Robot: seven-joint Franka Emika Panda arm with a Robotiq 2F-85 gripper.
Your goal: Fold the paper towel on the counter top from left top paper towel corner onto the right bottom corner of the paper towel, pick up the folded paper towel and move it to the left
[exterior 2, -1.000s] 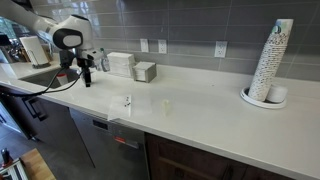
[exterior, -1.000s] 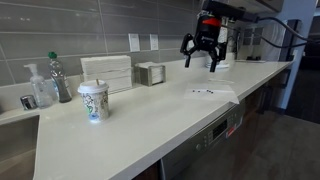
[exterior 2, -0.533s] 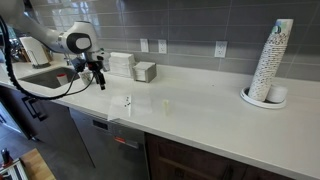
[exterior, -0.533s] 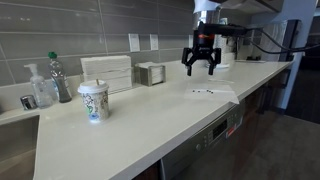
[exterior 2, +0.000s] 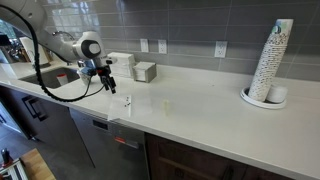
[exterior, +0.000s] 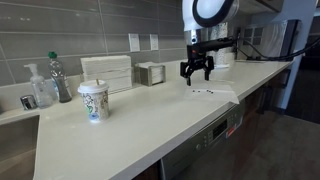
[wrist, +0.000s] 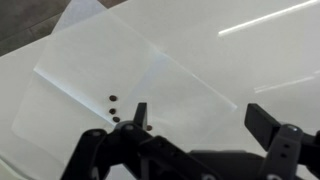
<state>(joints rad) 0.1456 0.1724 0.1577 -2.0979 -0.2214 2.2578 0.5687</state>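
Observation:
My gripper lowers and shifts toward the right in the wrist view onto the towel's pointed corner (exterior: 188, 93) (wrist: 232, 107) next, as it lies below, nearer one spread finger.
A white paper towel (exterior: 212, 94) with small dark marks lies flat on the white counter near its front edge. It also shows in an exterior view (exterior 2: 128, 104) and fills the wrist view (wrist: 120, 85), with the dark spots near the jaws. My gripper (exterior: 196, 73) hangs open and empty just above the counter, over the towel's edge. It shows in an exterior view (exterior 2: 108, 86) too. In the wrist view the two fingers (wrist: 200, 118) are spread wide with nothing between them.
A paper cup (exterior: 93, 101), a tissue box (exterior: 108, 72), a napkin holder (exterior: 151, 73) and bottles (exterior: 59, 78) stand along the wall. A tall cup stack (exterior 2: 272, 62) stands at the far end. A sink (exterior 2: 55, 78) lies beside the arm.
My gripper has moved down and along the counter toward the paper towel. It stays open. The towel has not moved.

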